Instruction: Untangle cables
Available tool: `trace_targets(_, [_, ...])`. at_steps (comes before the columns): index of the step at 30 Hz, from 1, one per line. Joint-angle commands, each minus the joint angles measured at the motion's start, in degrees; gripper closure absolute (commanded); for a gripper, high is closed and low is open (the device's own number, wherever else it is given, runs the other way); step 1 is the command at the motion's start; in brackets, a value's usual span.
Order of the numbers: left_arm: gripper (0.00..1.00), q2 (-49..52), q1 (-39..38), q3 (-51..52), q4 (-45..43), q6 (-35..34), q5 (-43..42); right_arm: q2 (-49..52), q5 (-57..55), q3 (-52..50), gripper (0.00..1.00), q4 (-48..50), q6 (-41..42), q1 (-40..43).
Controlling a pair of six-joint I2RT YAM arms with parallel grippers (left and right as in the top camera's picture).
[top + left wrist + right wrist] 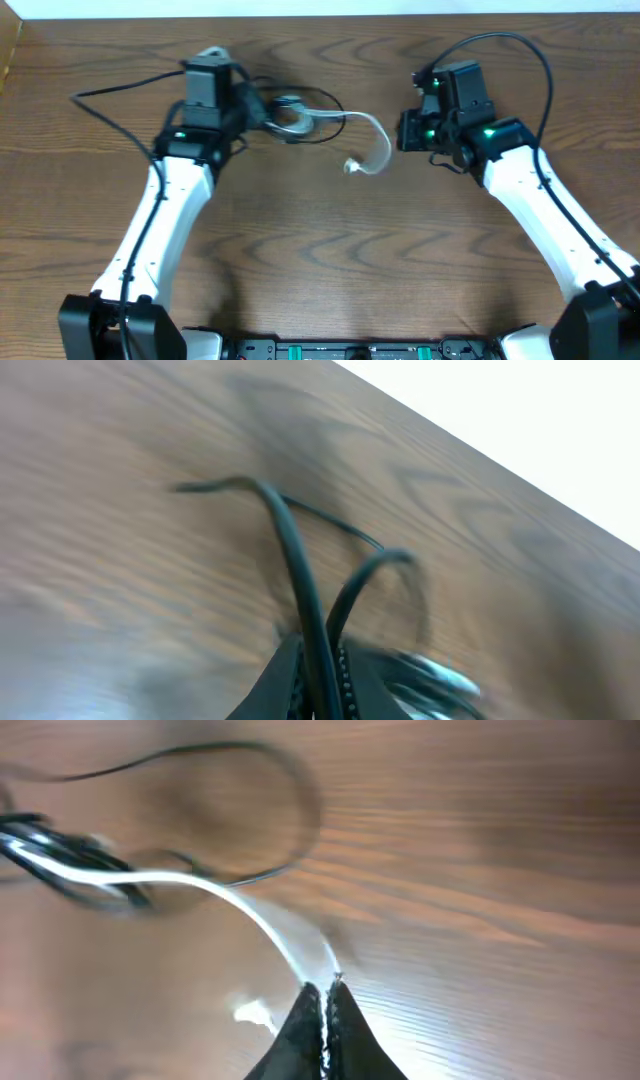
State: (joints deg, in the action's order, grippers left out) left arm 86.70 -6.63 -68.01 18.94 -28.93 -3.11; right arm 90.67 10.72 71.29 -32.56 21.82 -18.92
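Note:
Next, my left gripper should go down toward the table and a little back toward its own base, and release the black cable [320, 91], since it's still holding the cable well above the table.
The cables lie at the back middle of the wooden table. A tangled knot [290, 118] sits just right of my left gripper [255, 108]. The left wrist view shows that gripper [320, 680] shut on the black cable [295, 560], which loops away over the wood. The white cable [375, 125] arcs right from the knot and curls down to its plug end [355, 167]. My right gripper [403, 132] is at the arc's right side. The right wrist view shows it [323, 995] shut on the white cable [200, 880], with the black loop [300, 810] behind.
The table's back edge [320, 14] runs close behind both grippers. A thick black wire of the left arm [110, 88] trails to the left, and one of the right arm [530, 50] arches over the right wrist. Bare wood [340, 260] fills the front.

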Motion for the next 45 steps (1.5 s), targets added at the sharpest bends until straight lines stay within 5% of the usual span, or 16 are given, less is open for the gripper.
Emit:
trace_targets(1, [0.93,-0.33,3.02,-0.37,1.2,3.98,5.53,-2.14,-12.63,0.37,0.99,-2.27,1.77,0.9])
trace_targets(6, [0.93,-0.33,4.85,-0.37,3.13,6.73,3.78,-3.91,-13.44,0.37,0.99,-4.9,1.16,2.32])
trace_targets(14, [0.93,-0.35,4.85,-0.37,1.9,8.98,-11.82,-3.65,7.02,0.37,0.99,0.39,-9.9,-0.35])
trace_targets(15, [0.93,-0.35,4.85,-0.37,1.46,8.98,-14.12,-3.48,8.44,0.37,0.96,1.2,-10.27,-0.83])
trace_targets(18, [0.93,-0.35,4.85,-0.39,-0.2,7.85,-24.5,-3.17,12.24,0.37,0.63,4.37,-11.26,-2.93])
trace_targets(24, [0.93,-0.35,4.85,-0.39,-0.83,1.88,-35.58,-1.64,12.33,0.37,0.47,10.12,-11.47,-7.3])
trace_targets(36, [0.93,-0.35,4.79,-0.37,-0.79,-1.95,-50.97,4.81,12.39,0.37,0.36,16.11,-19.58,-10.95])
trace_targets(45, [0.93,-0.35,4.79,-0.37,-0.83,-4.07,-59.52,7.87,13.42,0.37,0.43,18.6,-20.87,-12.11])
